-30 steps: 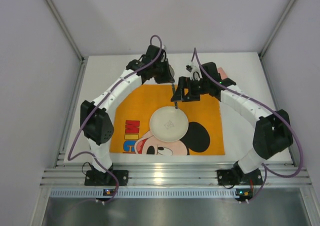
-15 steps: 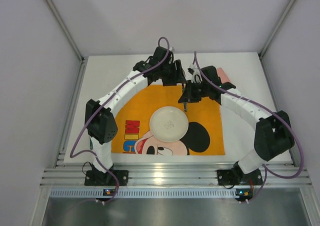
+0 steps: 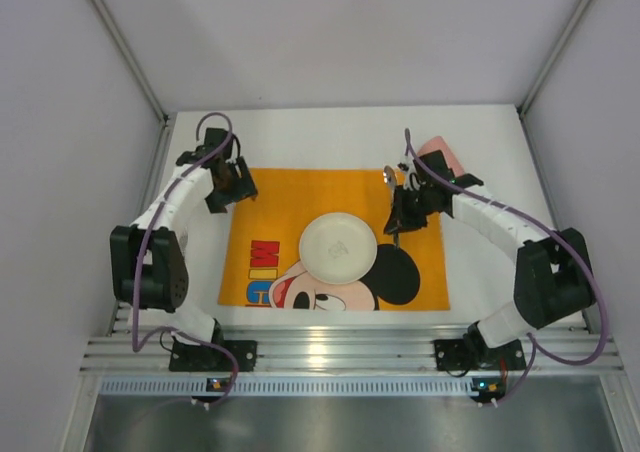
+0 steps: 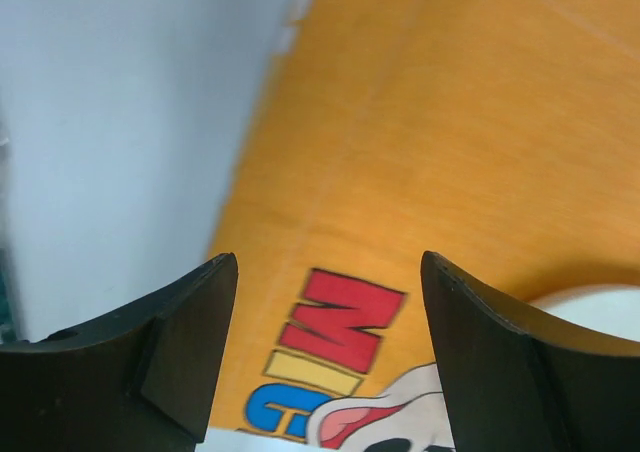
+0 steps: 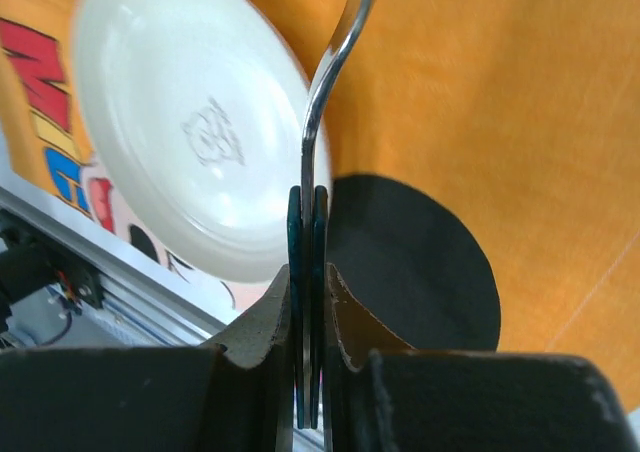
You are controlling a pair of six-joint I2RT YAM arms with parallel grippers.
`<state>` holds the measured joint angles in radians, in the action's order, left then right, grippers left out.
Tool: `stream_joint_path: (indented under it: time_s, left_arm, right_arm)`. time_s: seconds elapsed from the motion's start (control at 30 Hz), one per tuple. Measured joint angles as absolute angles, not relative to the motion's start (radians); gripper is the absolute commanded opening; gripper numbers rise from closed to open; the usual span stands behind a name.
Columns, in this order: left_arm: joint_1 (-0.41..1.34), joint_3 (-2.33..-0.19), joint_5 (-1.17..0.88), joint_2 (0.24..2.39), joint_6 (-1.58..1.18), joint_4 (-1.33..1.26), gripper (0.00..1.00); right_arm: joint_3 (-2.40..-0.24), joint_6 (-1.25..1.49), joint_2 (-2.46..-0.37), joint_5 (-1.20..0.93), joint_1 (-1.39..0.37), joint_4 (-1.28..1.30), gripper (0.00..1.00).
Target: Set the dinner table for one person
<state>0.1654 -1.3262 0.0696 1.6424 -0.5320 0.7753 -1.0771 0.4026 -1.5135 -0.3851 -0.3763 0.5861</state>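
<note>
The right gripper lowers the utensil back and away from the plate onto the mat's black ear next, since it still hangs close beside the plate's rim.
My right gripper is shut on the dark blue handle of a metal utensil. Its silver end looks like a spoon bowl and points toward the back. It hangs just right of the white plate, over the orange Mickey Mouse mat. My left gripper is open and empty above the mat's left edge, well behind the red and blue lettering. The plate's rim shows at the right of the left wrist view. The white dinner table lies under everything.
A pink object lies on the table behind my right arm, near the mat's back right corner. Grey walls close in the table on three sides. An aluminium rail runs along the near edge by the arm bases.
The left gripper let go of the utensil, opened and swung away left to the mat's edge. The right gripper closed on the utensil and carried it right of the plate.
</note>
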Motion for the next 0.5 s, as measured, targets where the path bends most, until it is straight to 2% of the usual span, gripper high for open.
stream_joint_path:
  time_s: [0.33,0.4,0.47,0.5]
  left_arm:
    - [-0.049,-1.223,0.207,1.594,-0.452,0.875,0.78]
    - [-0.075,-1.223,0.229,1.589,-0.438,0.882,0.78]
    - [-0.097,-1.221,0.246,1.579,-0.420,0.892,0.78]
    - [-0.105,-1.219,0.250,1.575,-0.414,0.894,0.78]
  right_arm:
    - [-0.941,0.430,-1.629,-0.390,-0.348,0.664,0.00]
    - [-0.921,0.434,-1.642,-0.394,-0.348,0.666,0.09]
    - [-0.908,0.438,-1.653,-0.396,-0.348,0.667,0.35]
    - [-0.907,0.442,-1.654,-0.398,-0.348,0.666,0.39]
